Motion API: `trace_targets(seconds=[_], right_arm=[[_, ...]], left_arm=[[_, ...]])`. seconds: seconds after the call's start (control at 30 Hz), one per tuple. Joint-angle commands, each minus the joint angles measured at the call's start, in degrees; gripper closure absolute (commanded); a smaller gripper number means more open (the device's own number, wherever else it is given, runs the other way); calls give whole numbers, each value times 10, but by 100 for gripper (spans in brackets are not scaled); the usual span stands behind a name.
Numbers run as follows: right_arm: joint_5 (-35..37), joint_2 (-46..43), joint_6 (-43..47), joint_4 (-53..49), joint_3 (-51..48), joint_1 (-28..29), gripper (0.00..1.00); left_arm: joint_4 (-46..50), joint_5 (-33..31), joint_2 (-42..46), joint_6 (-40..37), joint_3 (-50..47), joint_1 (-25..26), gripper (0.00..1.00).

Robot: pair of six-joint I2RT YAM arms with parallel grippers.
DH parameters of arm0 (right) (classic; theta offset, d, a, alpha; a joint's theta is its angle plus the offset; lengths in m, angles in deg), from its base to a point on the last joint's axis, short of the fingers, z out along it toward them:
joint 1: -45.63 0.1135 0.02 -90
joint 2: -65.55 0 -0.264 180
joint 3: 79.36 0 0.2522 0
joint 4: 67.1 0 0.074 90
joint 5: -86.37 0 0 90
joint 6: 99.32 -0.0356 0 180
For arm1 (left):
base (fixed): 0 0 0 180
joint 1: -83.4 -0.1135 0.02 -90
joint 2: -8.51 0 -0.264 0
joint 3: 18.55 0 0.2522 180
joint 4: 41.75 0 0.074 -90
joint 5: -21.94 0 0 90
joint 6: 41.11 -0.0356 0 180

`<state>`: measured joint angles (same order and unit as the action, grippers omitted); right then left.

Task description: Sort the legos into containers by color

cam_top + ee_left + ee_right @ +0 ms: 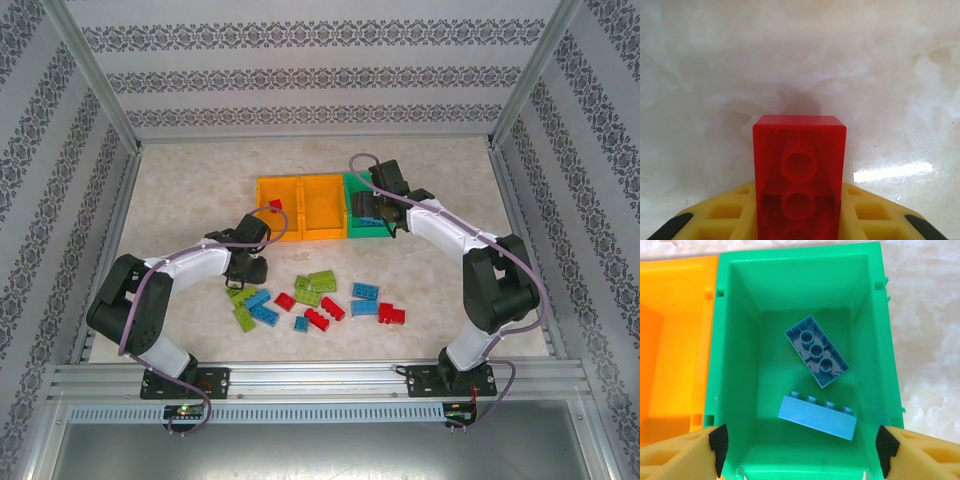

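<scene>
I need to carry the red lego outward with my left gripper next, over the container's near rim into the outer orange container, and let go of it there, because a red lego is inside.
My left gripper is shut on a red lego, which stands between the yellow fingers with its hollow underside toward the camera, above bare marble table. From above, that gripper hangs just left of the loose legos. The green container holds two blue legos, one on its side and one upside down. My right gripper stands open over that container, nothing between its pads. Two orange containers, left and middle, stand beside it; a red lego lies in the left one.
Loose legos lie between the arms: green, blue and red among several. Patterned walls and a metal frame enclose the table. The three containers touch side by side at the table's middle back.
</scene>
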<state>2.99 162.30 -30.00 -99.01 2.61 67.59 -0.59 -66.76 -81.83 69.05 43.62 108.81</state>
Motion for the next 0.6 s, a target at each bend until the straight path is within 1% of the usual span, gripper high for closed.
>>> trace_targets(seconds=[0.0, 0.2, 0.3, 0.4, 0.57], right_arm=[[6, -34, 1, 0, -19, -1, 20], [15, -85, 7, -5, -68, 15, 20], [17, -117, 0, -13, -97, 29, 20], [23, -149, -16, -21, -129, 43, 19], [16, -194, -47, -27, -183, 54, 20]], left_arm=[[3, -7, 8, 10, 21, 3, 76], [3, -5, 50, 18, 59, 3, 76], [-6, -1, 56, 17, 87, 3, 76], [-4, -2, 37, 12, 126, 3, 76], [25, -22, -47, 8, 222, 1, 74]])
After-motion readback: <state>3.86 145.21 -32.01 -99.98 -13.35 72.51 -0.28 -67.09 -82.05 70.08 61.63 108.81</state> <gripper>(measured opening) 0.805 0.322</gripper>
